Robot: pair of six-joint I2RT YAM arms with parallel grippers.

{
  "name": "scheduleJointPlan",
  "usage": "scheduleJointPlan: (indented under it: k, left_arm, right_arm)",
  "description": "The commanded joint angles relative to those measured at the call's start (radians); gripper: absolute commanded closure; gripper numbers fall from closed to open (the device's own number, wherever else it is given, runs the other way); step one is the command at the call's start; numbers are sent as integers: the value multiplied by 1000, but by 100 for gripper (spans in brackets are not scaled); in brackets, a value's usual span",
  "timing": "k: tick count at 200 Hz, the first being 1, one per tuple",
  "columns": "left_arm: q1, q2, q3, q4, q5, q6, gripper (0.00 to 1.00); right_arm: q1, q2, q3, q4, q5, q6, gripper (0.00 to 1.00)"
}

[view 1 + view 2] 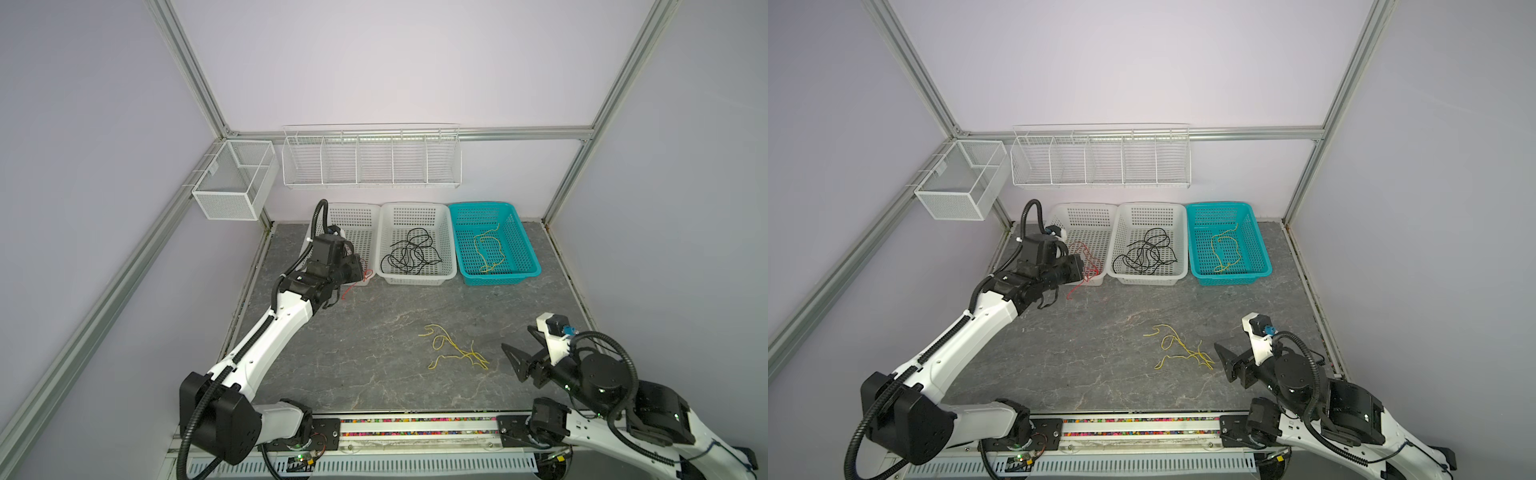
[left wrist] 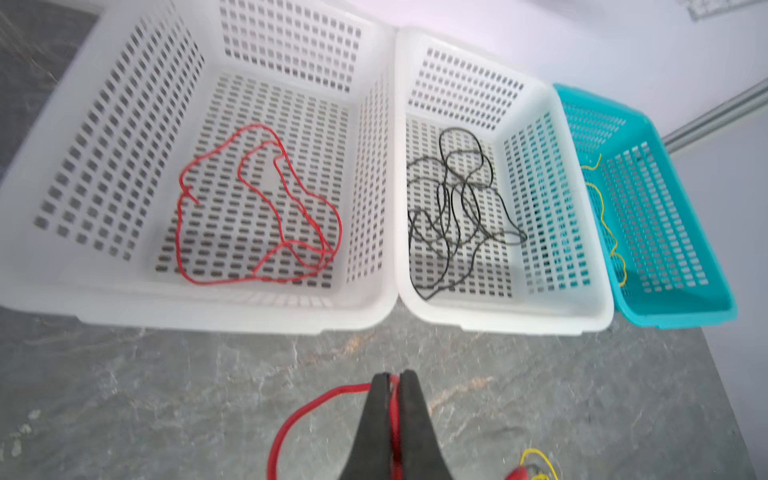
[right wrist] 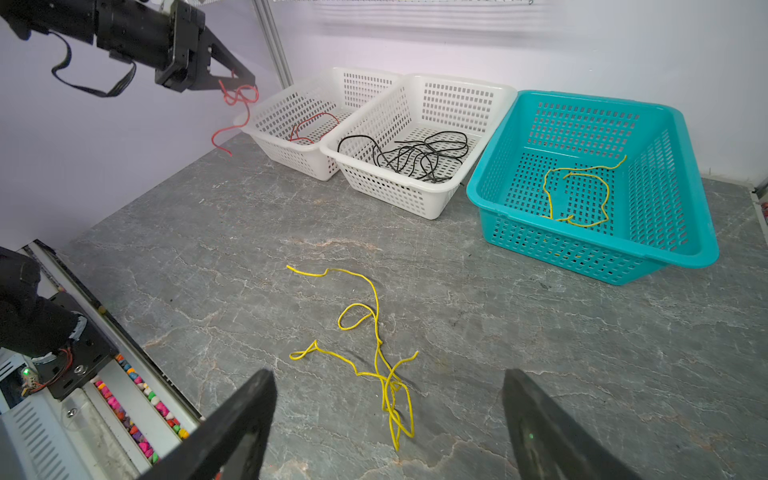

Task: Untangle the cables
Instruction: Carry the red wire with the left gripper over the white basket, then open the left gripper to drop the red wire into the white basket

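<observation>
My left gripper carries the red cable outward over the bottom of the white basket [image 1: 1089, 233] next, where a matching one already lies, and lets go of it there.
My left gripper [image 2: 391, 376] is shut on a red cable [image 2: 291, 415], held above the table just in front of the left white basket [image 2: 208, 316]. The cable's free end [image 1: 352, 287] dangles toward the table. Another red cable [image 2: 257, 208] lies inside that basket. Black cables [image 1: 409, 253] lie tangled in the middle white basket [image 1: 415, 206]. One yellow cable [image 1: 490, 249] lies in the teal basket [image 1: 498, 275]. Tangled yellow cables [image 1: 455, 349] lie loose on the table. Right beside them my right gripper [image 3: 388, 376] stands open with nothing between its fingers.
White wire racks [image 1: 372, 158] and a mesh box [image 1: 232, 183] hang on the back wall and the left frame. A rail with coloured beads [image 1: 415, 428] runs along the table's front edge. The three baskets stand side by side against the back wall.
</observation>
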Motion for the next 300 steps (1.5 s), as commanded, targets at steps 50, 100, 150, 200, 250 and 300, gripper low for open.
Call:
scheduleJointPlan:
  k: [50,100,150,200,250,300]
  left_arm:
    - [76,341,324,-35,-97,123,100]
    - [108,542,499,-88,-156,147,100]
    - [109,672,641,-205,-171,151,100]
    - [111,630,642,-227,-155,153,80]
    - [109,528,609,-243,-82,135,60]
    - [102,254,337,-91,99,50,44]
  right_arm:
    - [-4,-10,-11,25,3,-15,12]
    - [-5,-5,-12,27,3,-17,12]
    - [-4,-1,-12,25,4,-17,12]
    - [-4,21,-3,9,15,1,12]
    - [-5,41,3,-2,26,9,12]
    - [-3,71,6,-21,66,32,12]
